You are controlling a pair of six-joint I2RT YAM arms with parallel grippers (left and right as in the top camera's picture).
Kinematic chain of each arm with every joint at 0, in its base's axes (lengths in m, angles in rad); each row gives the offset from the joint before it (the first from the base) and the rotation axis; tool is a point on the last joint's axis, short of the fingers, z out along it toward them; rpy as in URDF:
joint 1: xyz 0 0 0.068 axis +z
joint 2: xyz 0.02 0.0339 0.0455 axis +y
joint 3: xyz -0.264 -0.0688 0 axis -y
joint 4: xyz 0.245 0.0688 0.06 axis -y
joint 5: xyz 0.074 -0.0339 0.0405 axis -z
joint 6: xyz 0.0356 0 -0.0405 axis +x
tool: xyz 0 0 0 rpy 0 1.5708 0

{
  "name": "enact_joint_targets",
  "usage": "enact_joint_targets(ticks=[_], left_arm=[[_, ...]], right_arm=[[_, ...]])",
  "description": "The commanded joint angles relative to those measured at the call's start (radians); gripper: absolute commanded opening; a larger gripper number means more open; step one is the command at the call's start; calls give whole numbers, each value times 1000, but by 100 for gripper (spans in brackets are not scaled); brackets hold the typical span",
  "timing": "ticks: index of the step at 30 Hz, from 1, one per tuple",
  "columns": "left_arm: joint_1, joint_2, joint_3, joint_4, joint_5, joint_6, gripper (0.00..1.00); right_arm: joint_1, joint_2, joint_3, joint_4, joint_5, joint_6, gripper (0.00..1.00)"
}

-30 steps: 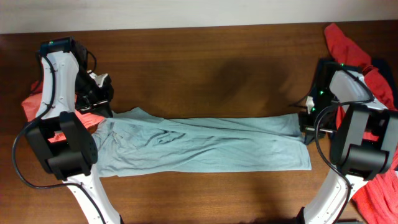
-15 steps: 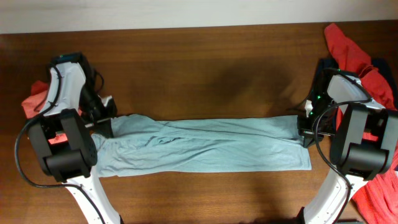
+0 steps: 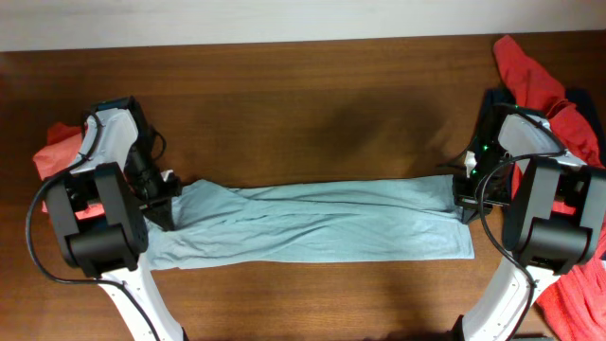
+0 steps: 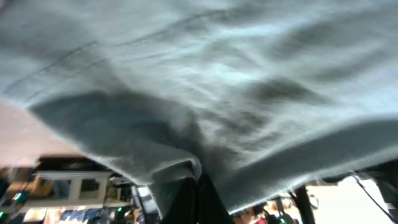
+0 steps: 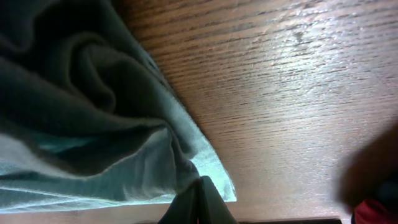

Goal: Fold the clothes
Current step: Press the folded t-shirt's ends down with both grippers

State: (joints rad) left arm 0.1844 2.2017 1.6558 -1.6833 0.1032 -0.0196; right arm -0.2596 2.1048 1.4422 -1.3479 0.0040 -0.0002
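I will next lower the held cloth back toward the shirt's near edge [image 3: 172, 253] with my left gripper and let go there, as that end of the shirt still hangs raised from the gripper's fingers.
The pale grey-blue T-shirt [image 3: 312, 225] lies stretched in a long band across the wooden table, held at both ends. My left gripper [image 3: 172, 197] is shut on its left end; in the left wrist view the cloth [image 4: 205, 93] hangs over the dark jaws [image 4: 198, 199]. My right gripper [image 3: 461, 197] is shut on the right end; in the right wrist view the shirt's edge [image 5: 93, 124] bunches at the closed jaws [image 5: 200, 202] just above the table.
Coral-red tees lie at the left edge [image 3: 55, 152], the far right corner [image 3: 530, 78] and the right front [image 3: 578, 294]. A navy piece [image 3: 579, 102] sits under the red one at the right. The table [image 3: 312, 123] is dark wood.
My left gripper has moved toward the front and right with the shirt's left end, drawing that end narrower. The right gripper has stayed put.
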Motion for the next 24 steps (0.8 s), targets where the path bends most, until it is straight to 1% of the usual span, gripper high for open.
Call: enact_joint_targets(ticks=[1,4,9,12,14,20,22,24], left_arm=[[-7,-79,-6,-5,148,97,0],[-8,-128,-6,-5,133,95,0],[-8,-142,-76,2,-26,-41,1],[-8,-142,-140,18,-186,-178,1],[-6,-142,-186,44,-251,-239,0],[-5,-142,-297,182,-249,-246,1],[-5,-142,-315,215,-246,-246,0],[-5,-142,-319,253,-246,-246,2]], right_arm=[[-5,-21,-3,3,19,9,4],[-5,-21,-3,5,19,16,4],[-5,-21,-3,7,19,16,4],[-5,-21,-3,7,15,16,4],[-5,-21,-3,7,16,16,4],[-5,-21,-3,6,15,16,4],[-5,-21,-3,6,7,16,4],[-5,-21,-3,6,8,16,4]])
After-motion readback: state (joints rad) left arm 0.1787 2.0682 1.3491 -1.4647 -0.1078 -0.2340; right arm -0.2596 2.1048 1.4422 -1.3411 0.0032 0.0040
